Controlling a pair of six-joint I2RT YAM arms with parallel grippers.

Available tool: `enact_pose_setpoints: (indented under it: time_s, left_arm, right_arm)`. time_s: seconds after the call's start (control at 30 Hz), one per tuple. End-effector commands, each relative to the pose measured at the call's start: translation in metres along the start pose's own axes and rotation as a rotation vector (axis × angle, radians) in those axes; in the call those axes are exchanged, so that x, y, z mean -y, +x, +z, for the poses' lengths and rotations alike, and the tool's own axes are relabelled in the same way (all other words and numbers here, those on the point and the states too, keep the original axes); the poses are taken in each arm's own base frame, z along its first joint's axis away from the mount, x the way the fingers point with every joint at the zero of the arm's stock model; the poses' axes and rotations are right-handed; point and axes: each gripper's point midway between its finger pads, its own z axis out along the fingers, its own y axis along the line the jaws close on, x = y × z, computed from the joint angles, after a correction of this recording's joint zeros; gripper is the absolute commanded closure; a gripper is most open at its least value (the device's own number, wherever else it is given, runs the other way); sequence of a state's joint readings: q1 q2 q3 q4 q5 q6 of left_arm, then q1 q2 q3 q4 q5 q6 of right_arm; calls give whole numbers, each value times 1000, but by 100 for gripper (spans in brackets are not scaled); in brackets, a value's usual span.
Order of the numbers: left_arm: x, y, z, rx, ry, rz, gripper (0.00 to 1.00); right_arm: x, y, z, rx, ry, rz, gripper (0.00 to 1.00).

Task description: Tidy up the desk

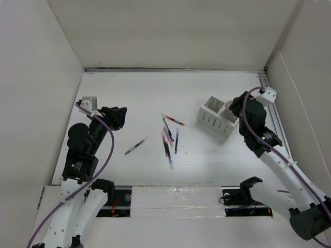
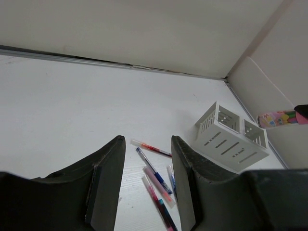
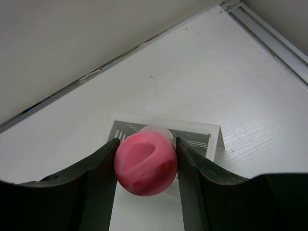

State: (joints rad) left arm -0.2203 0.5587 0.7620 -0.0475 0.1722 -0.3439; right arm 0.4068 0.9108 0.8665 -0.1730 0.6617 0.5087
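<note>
My right gripper is to lower the pink object toward the organizer box next, and then it needs to go into the box's open section nearest the bar.
The desk is a white tabletop between tall white walls. Several pens lie loose at its middle, and one more pen lies apart to their left. My left gripper is open and empty, left of the pens; in the left wrist view the pens show between its fingers. My right gripper is shut on a pink round-ended object and holds it over the white slotted organizer box, which stands at the right.
A metal rail runs along the right wall beside the organizer. The back wall's lower edge lies far behind the pens. The organizer also shows in the left wrist view, right of the pens.
</note>
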Motion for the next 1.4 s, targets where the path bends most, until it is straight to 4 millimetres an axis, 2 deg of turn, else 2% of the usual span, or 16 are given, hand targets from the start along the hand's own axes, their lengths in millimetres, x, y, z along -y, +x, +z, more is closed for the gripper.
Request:
enact_pose_setpoints:
  time_s: [0.0,0.2,0.4,0.5,0.7,0.8,0.87,0.97,1.2,1.37]
  left_arm:
    - [14,-23,2,62,53,-2,62]
    - [13,-21,3,58,51,-3,62]
    - [12,-23,2,61,44,2,62]
    - [13,-19,4,45,50,0,62]
    - [12,-18,4,42,49,1,62]
    - [12,-22,3,60,45,2,62]
    - [11,-20,5,48,40,1,62]
    - [12,-21,3,56,45,4,62]
    - [13,-22,4,55,49,3,62]
    - [13,-18,7,38,55,-2,62]
  right_arm:
    - [14,-13,1,30,50,51,75]
    - [23,5,16,-27,77,-8,75]
    - [21,33,27,-115,81,-51,76]
    - [19,40,29,-141,74,-60,77]
    - [17,35,29,-126,62,-55,79]
    - [10,17,22,-75,51,-36,80]
    - [-1,-5,17,-21,3,7,80]
    - [-9,-13,13,-13,-24,11,80]
    - [12,18,20,-82,72,-39,80]
    - [19,26,21,-91,94,-43,80]
